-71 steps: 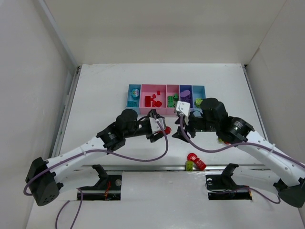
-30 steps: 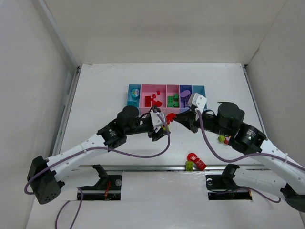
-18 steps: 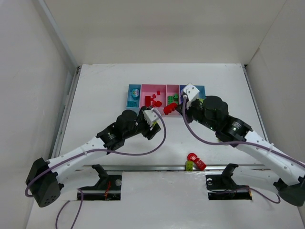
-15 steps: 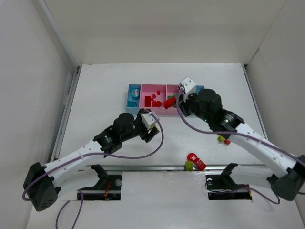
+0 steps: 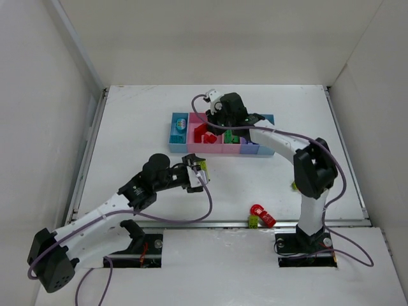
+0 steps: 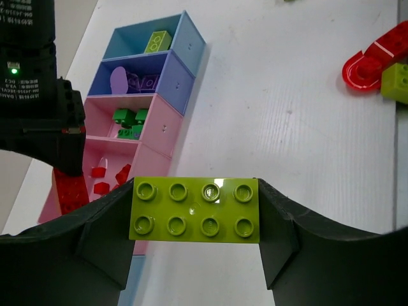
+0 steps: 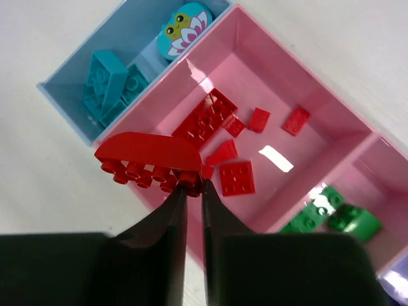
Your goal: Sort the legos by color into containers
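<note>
A yellow-green lego already lies at the end blue bin, so my left gripper will next go outward and toward the right in the top view, then over that bin.
My left gripper (image 6: 194, 213) is shut on a yellow-green two-by-four lego (image 6: 194, 209), gripped by its short ends above the table in front of the containers (image 5: 221, 151). From above, this gripper (image 5: 201, 173) sits near the centre. My right gripper (image 7: 193, 186) is shut on the studs of a red curved lego (image 7: 150, 153), which hangs over the near wall of the wide pink bin (image 7: 319, 95). Several red legos (image 7: 207, 118) lie in that bin. Teal legos (image 7: 108, 80) fill the light blue bin and green ones (image 7: 331, 213) the smaller pink bin.
A red and yellow-green cluster (image 5: 261, 215) lies near the table's front edge, also in the left wrist view (image 6: 376, 60). A small yellow-green piece (image 5: 294, 186) shows beside the right arm. The purple bin (image 6: 127, 80) and end blue bin (image 6: 156, 41) hold legos.
The right arm has swung left and away, carrying the red lego from the table's middle to over the wide pink bin. The left gripper has drawn back toward me with the yellow-green lego.
</note>
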Controlling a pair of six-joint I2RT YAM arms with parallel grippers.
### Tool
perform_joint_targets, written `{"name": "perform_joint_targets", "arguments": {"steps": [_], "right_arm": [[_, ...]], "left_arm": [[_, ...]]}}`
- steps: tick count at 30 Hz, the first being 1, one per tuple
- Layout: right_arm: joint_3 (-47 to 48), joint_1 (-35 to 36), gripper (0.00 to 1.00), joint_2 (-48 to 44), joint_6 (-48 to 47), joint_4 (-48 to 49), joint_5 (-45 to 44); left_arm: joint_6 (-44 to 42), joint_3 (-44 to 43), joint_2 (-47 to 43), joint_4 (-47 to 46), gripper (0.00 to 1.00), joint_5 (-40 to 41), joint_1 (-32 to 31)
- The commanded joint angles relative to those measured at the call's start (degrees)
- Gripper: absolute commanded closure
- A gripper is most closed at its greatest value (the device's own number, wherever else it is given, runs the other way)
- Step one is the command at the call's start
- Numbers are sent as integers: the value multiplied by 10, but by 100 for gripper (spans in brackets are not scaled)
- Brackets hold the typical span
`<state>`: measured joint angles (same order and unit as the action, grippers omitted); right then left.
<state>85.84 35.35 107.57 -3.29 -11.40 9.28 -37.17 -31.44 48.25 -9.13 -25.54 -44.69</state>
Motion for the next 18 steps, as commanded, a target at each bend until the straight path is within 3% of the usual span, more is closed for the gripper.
{"name": "perform_joint_targets", "arguments": {"steps": [1, 2, 6, 7, 11, 15, 18], "right_arm": [[69, -17, 95, 36, 28, 32, 65], [75, -23, 77, 46, 28, 32, 77], [86, -30, 24, 58, 22, 32, 116], [91, -35, 20, 58, 22, 32, 122], [91, -62, 20, 44, 15, 32, 138], [78, -112, 20, -13, 80, 32, 104], [53, -162, 13, -60, 139, 32, 48]], "left_arm": [[-58, -11, 15, -27, 100, -44, 19], [-58, -18, 29, -33, 100, -50, 26], [-58, -40, 64, -48, 100, -56, 37], [-58, -40, 71, -54, 100, -56, 37], [-15, -65, 114, -99, 100, -37, 50], [74, -142, 222, -125, 100, -40, 68], [147, -247, 305, -125, 100, -86, 74]]}}
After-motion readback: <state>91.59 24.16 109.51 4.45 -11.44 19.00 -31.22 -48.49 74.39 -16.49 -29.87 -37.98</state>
